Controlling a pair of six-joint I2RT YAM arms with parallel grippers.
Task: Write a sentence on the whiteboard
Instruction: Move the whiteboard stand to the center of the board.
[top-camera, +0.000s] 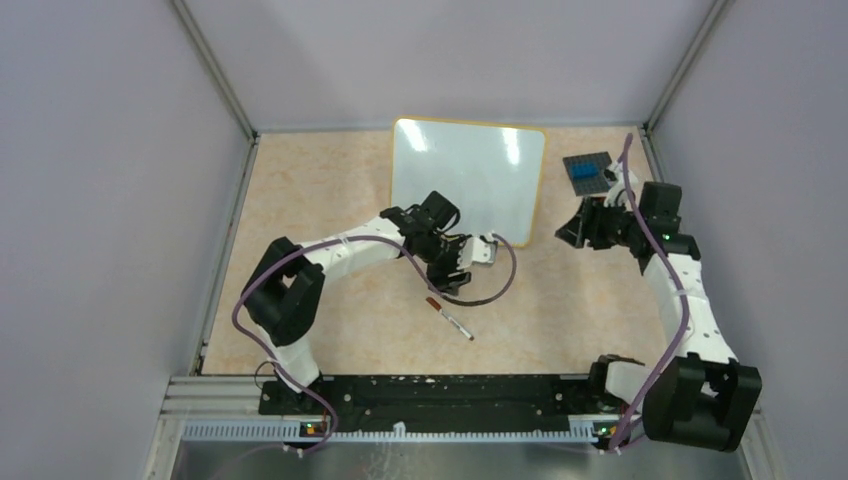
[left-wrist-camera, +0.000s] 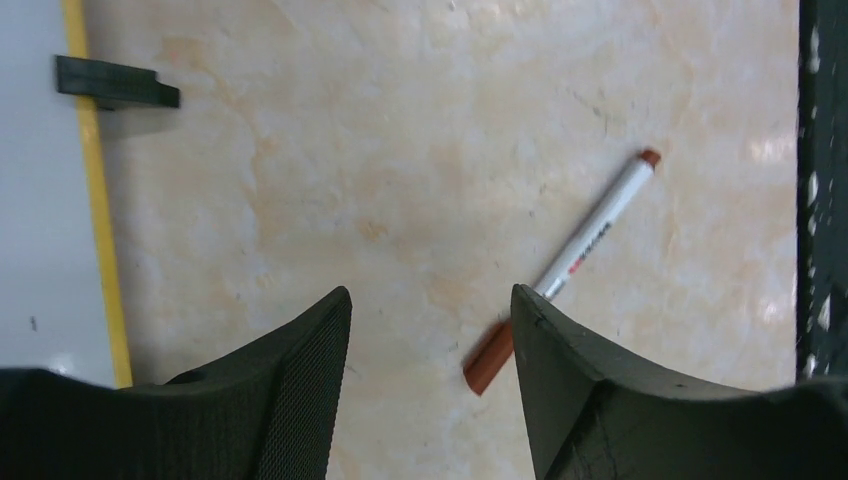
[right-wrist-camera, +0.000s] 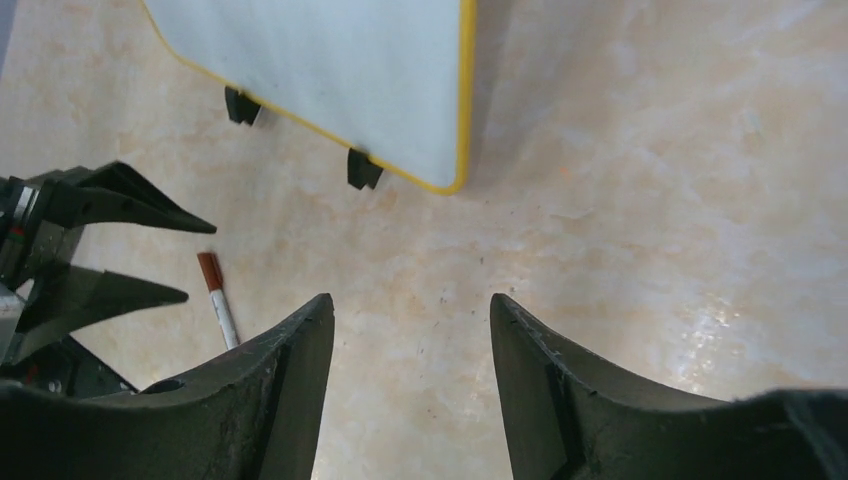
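Observation:
I will next lower my left gripper and move it back to the marker's body (top-camera: 447, 316) (left-wrist-camera: 555, 279) beside the cap, turning it in line with the white marker because it lies slanted.
The whiteboard (top-camera: 468, 180) stands at the back middle, white with a yellow rim and black feet. It also fills the left edge of the left wrist view (left-wrist-camera: 40, 200) and the top of the right wrist view (right-wrist-camera: 330, 70). The sentence is out of view; the board's face shows only glare. A white marker with a reddish-brown cap (top-camera: 450, 318) lies flat on the table. My left gripper (top-camera: 455, 262) hangs open above it, the cap (left-wrist-camera: 490, 365) beside its right finger. My right gripper (top-camera: 575, 232) is open and holds nothing, off the board's right corner.
A dark grey studded plate with blue bricks (top-camera: 587, 170) sits at the back right. The left arm's purple cable (top-camera: 490, 285) loops over the table in front of the board. Grey walls close in the left, right and back sides.

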